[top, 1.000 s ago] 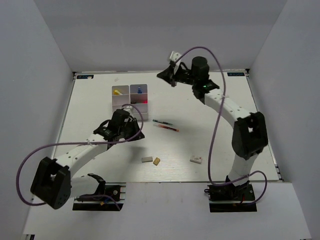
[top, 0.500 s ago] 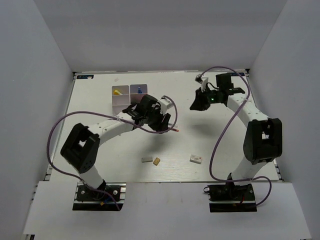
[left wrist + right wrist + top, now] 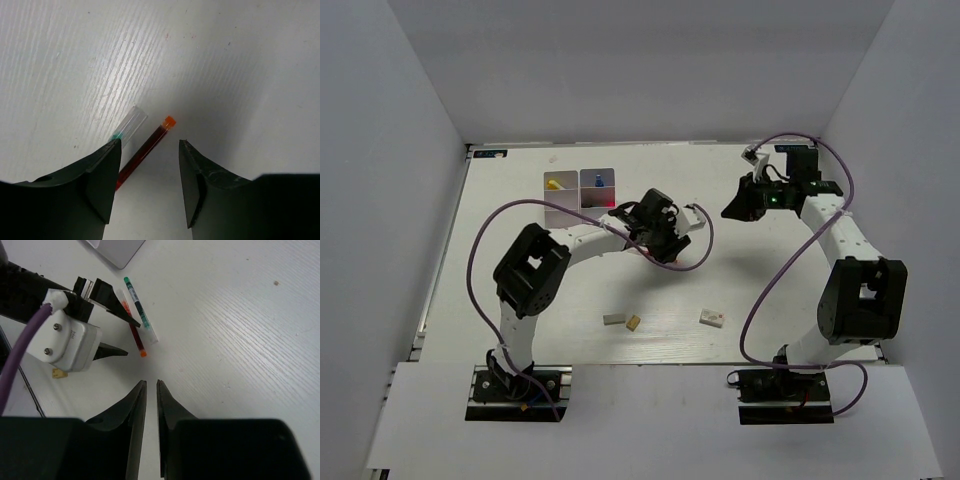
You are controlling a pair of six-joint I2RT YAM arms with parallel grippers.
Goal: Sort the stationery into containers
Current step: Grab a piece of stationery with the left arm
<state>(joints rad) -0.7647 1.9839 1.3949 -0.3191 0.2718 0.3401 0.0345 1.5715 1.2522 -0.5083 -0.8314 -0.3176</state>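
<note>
The red pen's orange-tipped end is below the gap between my open fingers, so my left gripper will go down slightly, back onto that end, and close.
My left gripper is open and hangs low over two thin pens on the table. The red pen lies between its jaws without touching either, and the clear green-tipped pen lies beside the left jaw. From above, the left gripper hides both pens. My right gripper is in the air to the right, its jaws shut with nothing between them. It looks down on the red pen, the green pen and the left gripper. The white organiser stands at the back left.
A yellow-tipped item and a blue-capped glue bottle sit in the organiser's far compartments. A grey eraser, a tan eraser and a white eraser lie near the front. The left arm's purple cable loops over the table.
The left arm has swung right from beside the organiser to over the pens and opened its jaws. The right arm has pulled back to the right, and its jaws are shut.
</note>
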